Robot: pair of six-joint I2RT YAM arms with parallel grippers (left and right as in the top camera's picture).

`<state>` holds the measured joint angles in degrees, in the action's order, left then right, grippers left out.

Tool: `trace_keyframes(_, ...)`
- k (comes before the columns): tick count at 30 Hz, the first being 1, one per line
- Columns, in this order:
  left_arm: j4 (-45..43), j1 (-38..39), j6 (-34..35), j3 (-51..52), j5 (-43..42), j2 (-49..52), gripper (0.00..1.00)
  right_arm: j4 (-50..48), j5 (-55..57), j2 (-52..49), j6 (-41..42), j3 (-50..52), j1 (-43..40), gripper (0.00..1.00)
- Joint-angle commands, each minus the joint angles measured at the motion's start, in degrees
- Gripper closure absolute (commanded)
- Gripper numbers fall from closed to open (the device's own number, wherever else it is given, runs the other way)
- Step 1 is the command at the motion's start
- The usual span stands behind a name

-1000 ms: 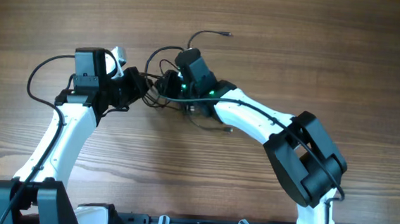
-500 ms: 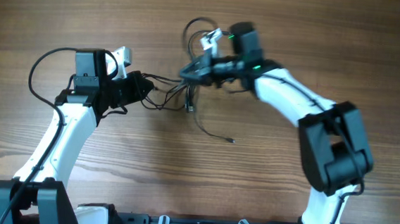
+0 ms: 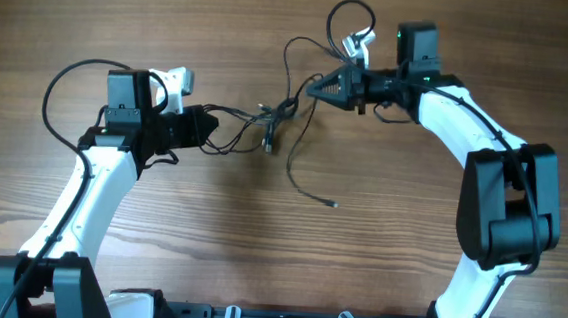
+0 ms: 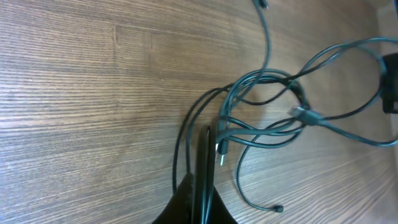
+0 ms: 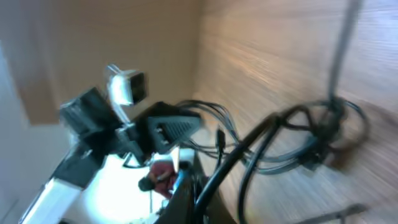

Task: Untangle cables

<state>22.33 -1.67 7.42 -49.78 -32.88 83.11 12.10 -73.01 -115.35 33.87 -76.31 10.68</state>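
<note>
I should move my right gripper away from the knot (image 5: 314,140) next, turn its fingers down and release the piece of cable, as bare wood is to the gripper's right in the overhead view.
Thin black cables (image 3: 272,115) hang knotted between my two grippers over the wooden table. One loose tail runs down to a small plug end (image 3: 334,204), and a loop (image 3: 293,51) arcs up at the back. My left gripper (image 3: 213,129) is shut on strands at the left of the knot. In the left wrist view its fingers (image 4: 204,155) are pressed together, with the cables (image 4: 273,118) fanning out ahead. My right gripper (image 3: 317,86) is shut on a strand at the upper right. The blurred right wrist view shows a cable (image 5: 249,149) leading from its jaws to the knot (image 5: 314,140).
Thicker black arm wiring loops beside the left arm (image 3: 58,93) and above the right wrist (image 3: 352,18). The left arm's camera housing (image 5: 124,87) shows in the right wrist view. Bare wood table (image 3: 208,244) lies in front of the cables.
My right arm has swung up and to the right, shut on a strand, and drawn the tangle out across the table. The left gripper has kept its hold and place.
</note>
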Motion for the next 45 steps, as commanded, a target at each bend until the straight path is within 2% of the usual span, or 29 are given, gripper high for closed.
trace_keyframes(1,0.3,0.0,-2.9,-0.9,2.9,0.2,0.96,8.7,15.6,1.6,-11.2,-0.1,-0.4,0.96)
trace_keyframes(4,1.1,0.0,-2.9,-0.9,7.6,0.2,0.96,17.2,30.7,1.6,-15.9,-0.1,-0.4,0.96)
trace_keyframes(10,1.5,0.0,-2.9,-0.8,12.0,0.2,0.96,25.0,55.3,1.6,-16.7,-0.1,-0.4,0.95)
trace_keyframes(13,1.5,0.0,-2.9,-0.8,12.0,0.2,0.96,25.2,60.8,1.6,-17.6,-0.1,-0.4,0.83)
trace_keyframes(15,1.5,0.0,-2.9,-0.8,11.9,0.2,0.96,25.0,60.8,1.6,-17.4,-0.1,-0.4,0.75)
trace_keyframes(18,1.5,0.0,-2.9,-0.8,11.7,0.2,0.96,24.8,60.7,1.6,-17.3,-0.1,-0.4,0.69)
trace_keyframes(26,1.2,0.0,-4.1,-0.8,11.2,0.2,0.96,24.9,59.3,1.6,-17.4,-0.1,-0.4,0.32)
trace_keyframes(29,-2.2,-0.1,-8.4,-1.1,4.3,-0.7,0.96,25.5,57.4,1.6,-17.4,-0.2,-0.4,0.32)
trace_keyframes(30,-4.6,-0.1,-8.5,-1.4,0.8,-2.0,0.96,26.6,57.5,1.9,-17.4,-0.3,-0.4,0.4)
trace_keyframes(32,-11.7,-0.1,-8.5,-1.4,-4.7,-6.1,0.96,29.2,57.5,3.9,-17.9,-0.5,-0.4,0.46)
trace_keyframes(36,-17.9,0.0,-8.5,-1.4,-6.5,-12.6,0.96,30.8,55.0,9.1,-22.7,-0.6,-0.4,0.45)
trace_keyframes(40,-20.9,0.0,-9.8,-1.4,-9.9,-18.8,0.96,28.9,47.7,17.4,-23.4,-0.6,-0.4,0.39)
trace_keyframes(43,-21.7,0.0,-13.5,-1.4,-19.5,-20.8,0.96,23.8,36.7,23.4,-23.2,-0.6,-0.4,0.23)
trace_keyframes(45,-21.0,0.0,-13.6,-1.3,-24.7,-20.6,0.96,20.2,30.1,25.3,-23.2,-0.6,-0.4,0.22)
